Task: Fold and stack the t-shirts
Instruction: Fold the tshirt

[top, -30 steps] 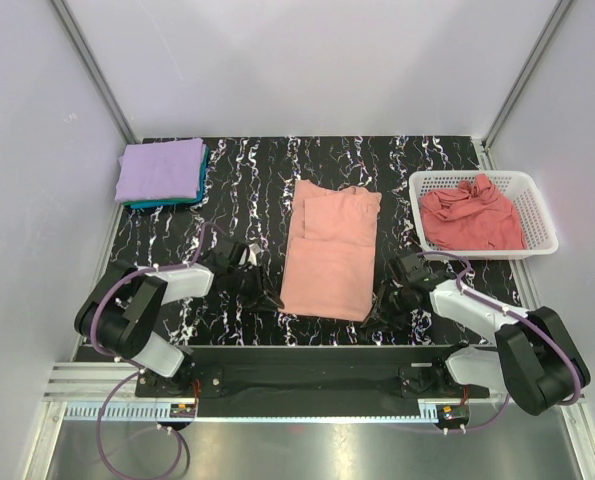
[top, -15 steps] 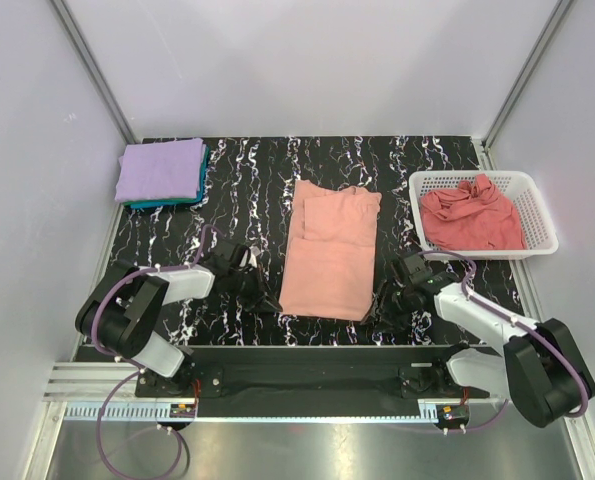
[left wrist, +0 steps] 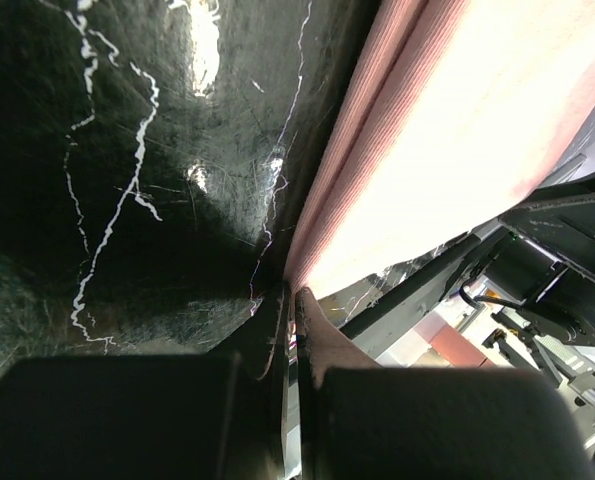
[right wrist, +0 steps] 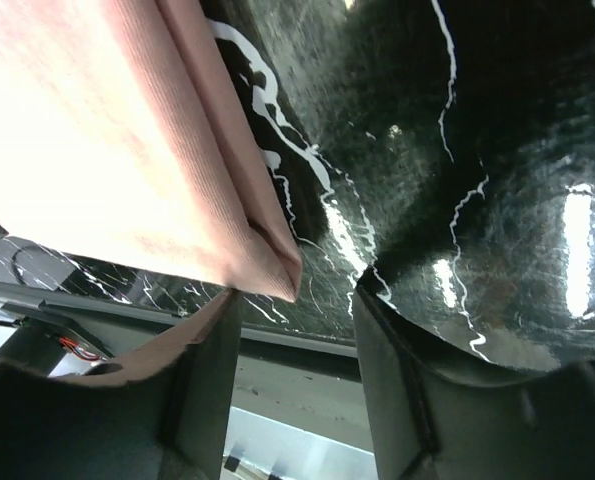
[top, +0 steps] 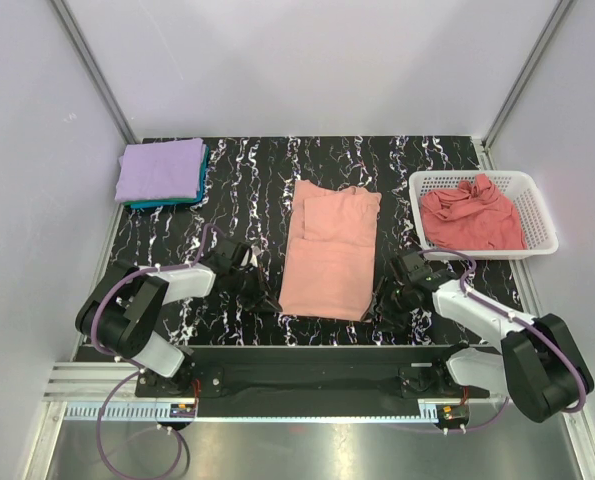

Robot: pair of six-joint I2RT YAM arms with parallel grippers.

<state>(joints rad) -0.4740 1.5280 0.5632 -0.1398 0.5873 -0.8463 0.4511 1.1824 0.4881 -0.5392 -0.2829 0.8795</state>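
I should raise my left gripper and swing the t-shirt's pinched corner outward onto the t-shirt's far end (top: 307, 189), which lies outward of it, and release, halving the long folded t-shirt.
A salmon-pink t-shirt (top: 329, 262) lies folded into a long strip in the middle of the black marble table (top: 257, 175). My left gripper (top: 264, 294) is low at the shirt's near left corner. In the left wrist view the left gripper (left wrist: 295, 297) is shut, its tips pinching the edge of the salmon-pink t-shirt (left wrist: 457, 130). My right gripper (top: 390, 298) is at the near right corner. It stands open in the right wrist view, and the shirt's corner (right wrist: 277, 270) pokes between its fingers (right wrist: 202, 370). A lavender t-shirt (top: 160, 168) lies folded on a teal one (top: 203, 178) at the back left.
A white lattice basket (top: 537, 215) at the right holds a crumpled rose-pink t-shirt (top: 472, 220). White walls close in the left, back and right sides. The arm bases and a black rail (top: 307, 365) run along the near edge.
The left gripper has shut at the shirt's near left corner. The right gripper has opened wider and edged in toward the near right corner. The shirt has stayed flat.
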